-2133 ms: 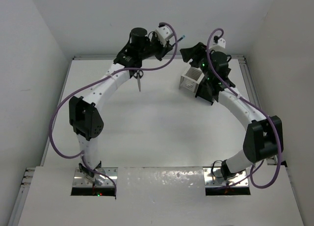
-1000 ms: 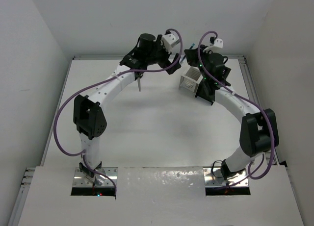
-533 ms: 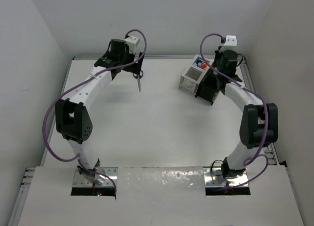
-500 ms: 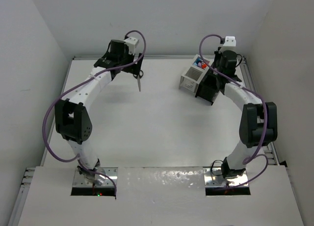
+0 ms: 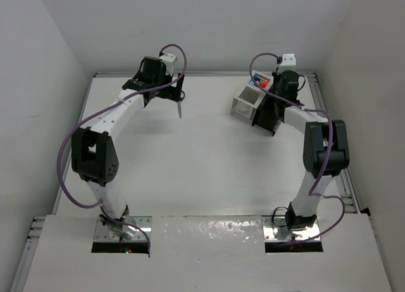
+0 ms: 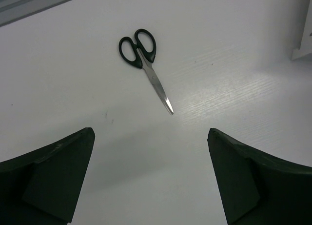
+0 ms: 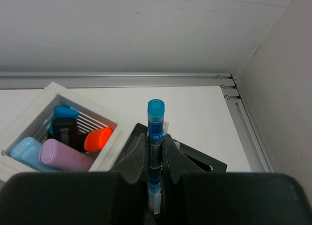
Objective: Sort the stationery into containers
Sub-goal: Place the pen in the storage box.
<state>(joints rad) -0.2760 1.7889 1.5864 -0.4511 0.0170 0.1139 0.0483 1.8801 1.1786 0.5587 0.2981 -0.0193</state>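
My left gripper goes down toward the right in the top view onto the scissors' blades near the pivot (image 5: 179, 104) (image 6: 153, 78) next, because they lie shut and narrow there.
Black-handled scissors (image 6: 145, 64) lie shut on the white table, blades toward me, ahead of my left gripper (image 6: 149, 133), which is open and holds nothing. From above, the left gripper (image 5: 172, 89) hovers just behind the scissors (image 5: 180, 104). My right gripper (image 7: 155, 138) is shut on a blue pen (image 7: 156, 112) that stands upright between the fingers. Below it are the adjoining containers, the black box (image 7: 200, 159) and the white box (image 7: 36, 108). The white box holds a lilac bar (image 7: 63, 156), an orange marker (image 7: 97, 139), and light-blue, blue and black pieces. The right gripper (image 5: 278, 84) is above the boxes at the back right.
The back wall and the metal rail (image 7: 122, 80) run close behind the boxes. The right side wall (image 7: 278, 88) and side rail (image 7: 248, 132) stand near the right gripper. The white box's slatted side (image 5: 245, 102) faces the table's middle.
My left arm has swung left, away from the right gripper, and now hangs over the scissors. The right wrist has shifted right over the boxes, now gripping the blue pen.
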